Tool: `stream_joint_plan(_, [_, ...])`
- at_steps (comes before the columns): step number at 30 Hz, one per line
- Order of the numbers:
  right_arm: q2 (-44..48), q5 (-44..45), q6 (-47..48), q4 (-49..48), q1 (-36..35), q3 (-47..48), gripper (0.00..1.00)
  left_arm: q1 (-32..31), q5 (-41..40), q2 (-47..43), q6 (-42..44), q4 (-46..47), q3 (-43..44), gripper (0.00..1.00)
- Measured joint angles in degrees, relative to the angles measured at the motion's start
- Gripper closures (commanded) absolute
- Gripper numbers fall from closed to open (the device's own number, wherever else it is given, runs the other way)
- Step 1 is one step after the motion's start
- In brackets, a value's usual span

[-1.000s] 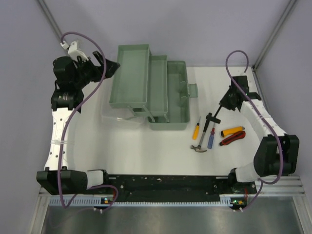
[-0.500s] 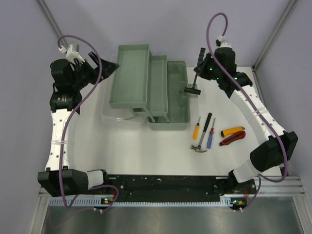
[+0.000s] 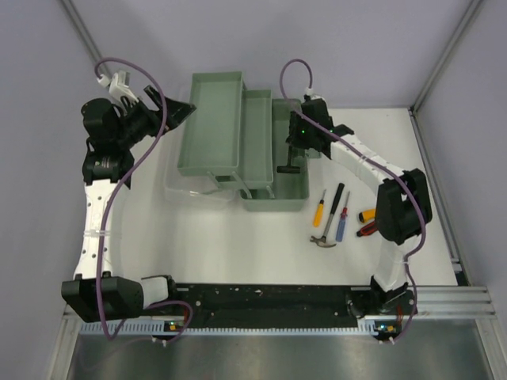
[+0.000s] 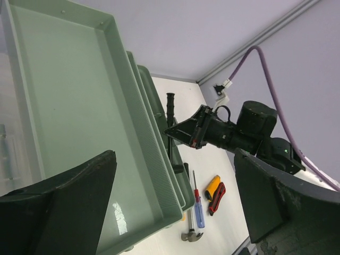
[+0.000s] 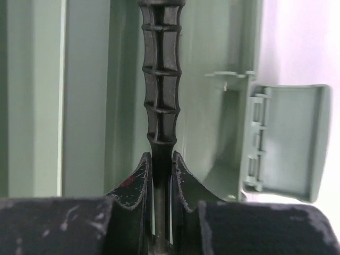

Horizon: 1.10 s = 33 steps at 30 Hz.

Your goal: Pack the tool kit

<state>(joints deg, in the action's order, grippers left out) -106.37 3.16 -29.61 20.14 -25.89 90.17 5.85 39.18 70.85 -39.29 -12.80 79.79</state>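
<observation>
The black tool is still hanging above the box's open section (image 5: 212, 122), so my right gripper should go down into it and move toward the box's side by the trays.
The green toolbox (image 3: 207, 87) stands open at the back centre, its trays stepped out to the left. My right gripper (image 3: 300, 149) is shut on a black tool with a ribbed handle (image 5: 160, 79) and holds it over the box's right compartment (image 5: 212, 122). Its dark head (image 3: 289, 168) hangs over that compartment. The tool also shows in the left wrist view (image 4: 170, 103). My left gripper (image 3: 179, 110) is open and empty at the top tray's far left corner (image 4: 64, 79).
On the table right of the box lie a yellow screwdriver (image 3: 318, 210), a blue-handled screwdriver (image 3: 343, 224), a small hammer (image 3: 322, 240) with a black handle and yellow and red knives (image 3: 367, 222), partly behind my right arm. A clear tray (image 3: 186, 190) lies under the box's front left.
My right arm has swung left from the table's right side, carrying the black tool from among the loose tools to over the toolbox. The left arm has hardly moved.
</observation>
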Motion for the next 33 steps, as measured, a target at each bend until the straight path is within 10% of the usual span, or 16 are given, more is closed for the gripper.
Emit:
stream_joint_plan(22, [-14.99, -6.71, -8.55, -8.79, -3.96, 3.23, 0.99, -1.44, -2.69, -0.81, 0.42, 0.37, -1.11, 0.07])
stream_joint_plan(33, [-19.91, -8.41, -12.2, -10.43, -4.02, 3.06, 0.68, -1.44, -2.82, 0.7, 0.28, 0.37, -1.14, 0.07])
